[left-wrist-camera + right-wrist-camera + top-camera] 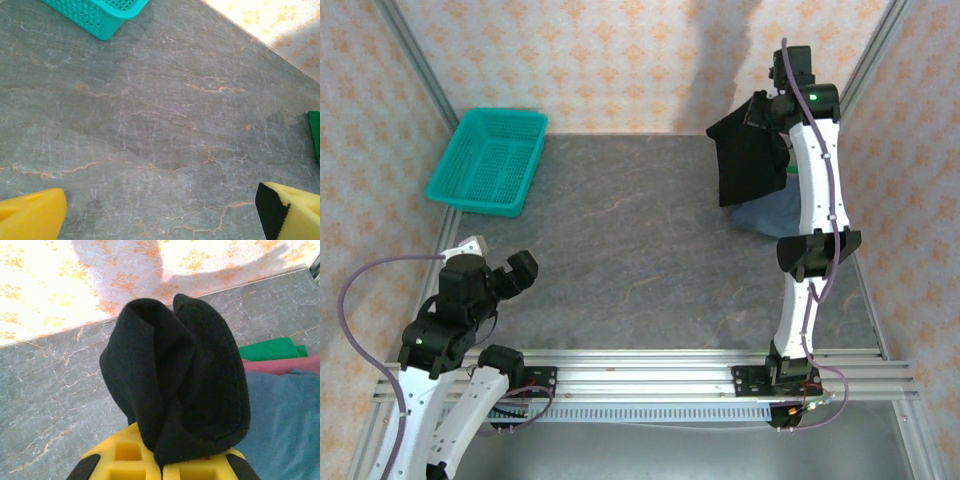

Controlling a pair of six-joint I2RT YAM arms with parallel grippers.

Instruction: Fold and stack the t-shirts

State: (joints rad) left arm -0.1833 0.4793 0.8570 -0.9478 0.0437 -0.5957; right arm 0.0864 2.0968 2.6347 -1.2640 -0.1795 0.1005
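I will carry the black t-shirt with my right gripper farther over the slate-blue t-shirt, then lower it and release it, because it hangs only partly over that stack.
At the table's far right, my right gripper is shut on the black t-shirt, which hangs from it in a bunched fold above the table. From the right wrist, the black t-shirt bulges out from between the closed yellow fingers. Under it lies a slate-blue t-shirt, with maroon and green t-shirts stacked behind. A slate-blue edge peeks out beneath the black cloth. My left gripper hovers open at the near left, its yellow fingers wide apart over bare table.
A teal mesh basket stands at the far left by the wall. Patterned walls close in the back and both sides. A metal rail runs along the near edge. A green cloth corner shows in the left wrist view.
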